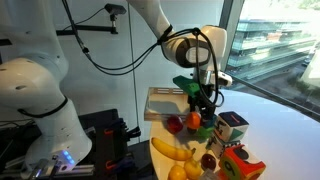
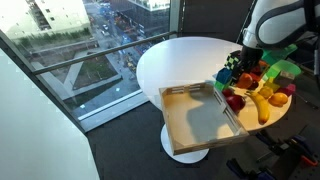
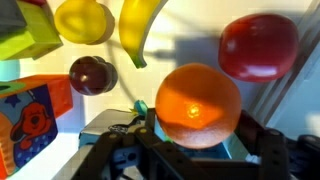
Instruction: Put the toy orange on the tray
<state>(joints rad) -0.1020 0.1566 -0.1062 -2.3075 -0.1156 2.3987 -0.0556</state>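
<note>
The tray lies empty beside the orange, so my gripper will next move the orange sideways over the tray's inside corner by the blue cube and release it.
The toy orange fills the lower middle of the wrist view, between my gripper's two dark fingers, which lie against its sides. In an exterior view the orange hangs above the table over the fruit, held in the gripper. The pale wooden tray lies beside the fruit pile, behind the orange, and holds nothing. It also shows in the other exterior view, with the gripper over the fruit at its far end.
A red apple, a yellow banana, a lemon and a dark plum lie close around the orange. Colourful cube boxes stand beside it. The round white table's edge is near the tray.
</note>
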